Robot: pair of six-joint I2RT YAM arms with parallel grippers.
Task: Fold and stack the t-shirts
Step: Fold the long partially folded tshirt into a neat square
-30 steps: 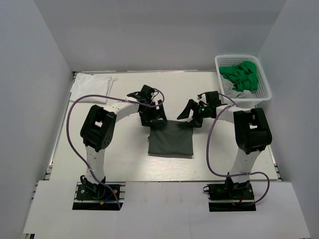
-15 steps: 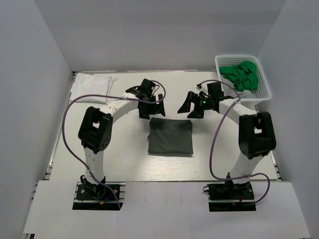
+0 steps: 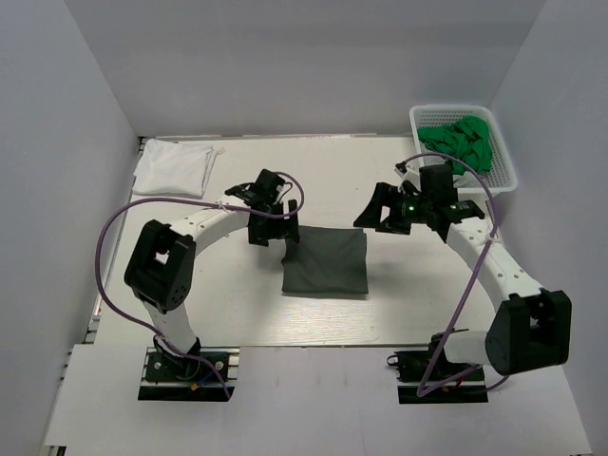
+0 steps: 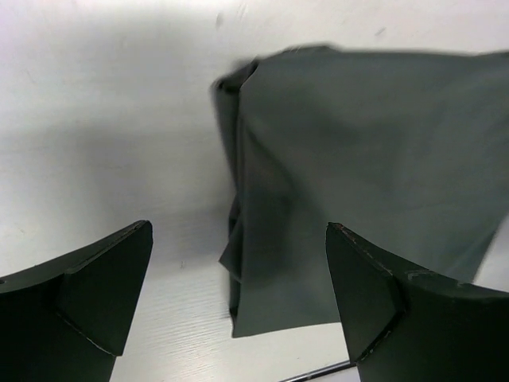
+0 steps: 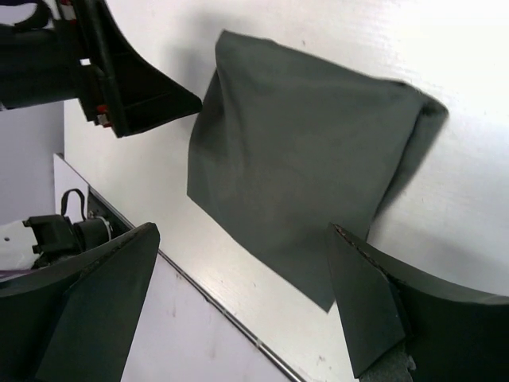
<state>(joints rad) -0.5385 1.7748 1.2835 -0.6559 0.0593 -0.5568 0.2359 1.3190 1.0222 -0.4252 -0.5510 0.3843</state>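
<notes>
My left gripper moves down and to the right in the top view next, onto the dark t-shirt's nearest side edge point(image 3: 286, 259) point(image 4: 237, 231), which runs between my open fingers.
The dark olive-grey t-shirt point(image 3: 326, 262) lies folded into a rectangle on the white table at the middle. It also shows in the left wrist view point(image 4: 358, 183) and the right wrist view point(image 5: 302, 151). The white t-shirt point(image 3: 174, 168) lies folded at the far left corner. My left gripper point(image 3: 275, 228) is open and empty, above the table just left of the dark shirt's far left corner. My right gripper point(image 3: 378, 215) is open and empty, above the table just right of the shirt's far right corner.
A white basket point(image 3: 499, 157) holding green cloth point(image 3: 463, 144) stands at the far right corner. Grey walls enclose the table on three sides. The table's near edge runs below the dark shirt point(image 3: 313, 344).
Both grippers have drawn apart from the dark shirt's far edge, the left one moving left and the right one moving right. The shirt lies flat where it was.
</notes>
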